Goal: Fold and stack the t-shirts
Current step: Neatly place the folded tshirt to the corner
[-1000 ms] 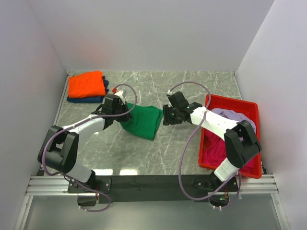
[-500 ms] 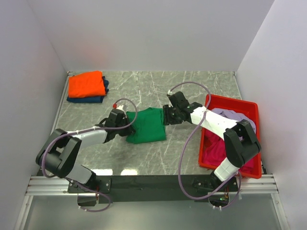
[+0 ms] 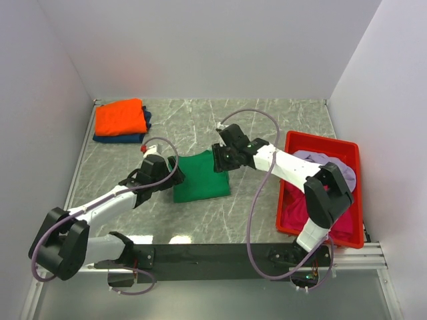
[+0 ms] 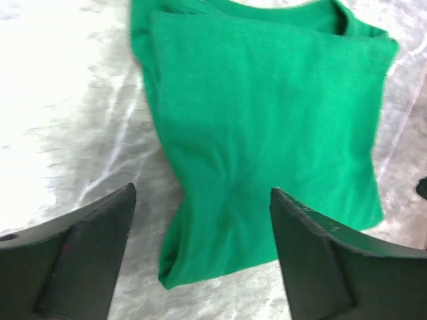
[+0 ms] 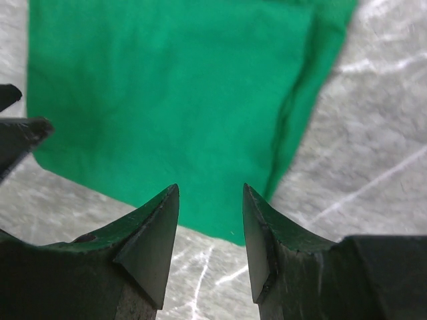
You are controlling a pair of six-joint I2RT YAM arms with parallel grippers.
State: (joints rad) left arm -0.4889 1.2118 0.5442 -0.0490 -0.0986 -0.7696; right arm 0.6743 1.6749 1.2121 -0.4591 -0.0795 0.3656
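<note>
The open left gripper goes down and to the right in the top view next, astride the green t-shirt's side edge, since that edge lies between its fingers.
A bright green t-shirt lies folded flat on the marble table, filling most of the left wrist view and the right wrist view. My left gripper stands at its left edge, open wide, with cloth showing between the jaws but not pinched. At the shirt's far right corner my right gripper is open, holding nothing. An orange t-shirt rests folded on a navy blue one at the back left. A magenta t-shirt and a pale lilac one lie in the bin.
The red plastic bin stands at the right side of the table, beside the right arm. White walls close in the table on the left, back and right. The arms' mounting rail runs along the near edge.
The green t-shirt was lifted and draped a second ago; it now lies flat and folded. My left gripper has let go of it and opened. My right gripper has shifted left.
</note>
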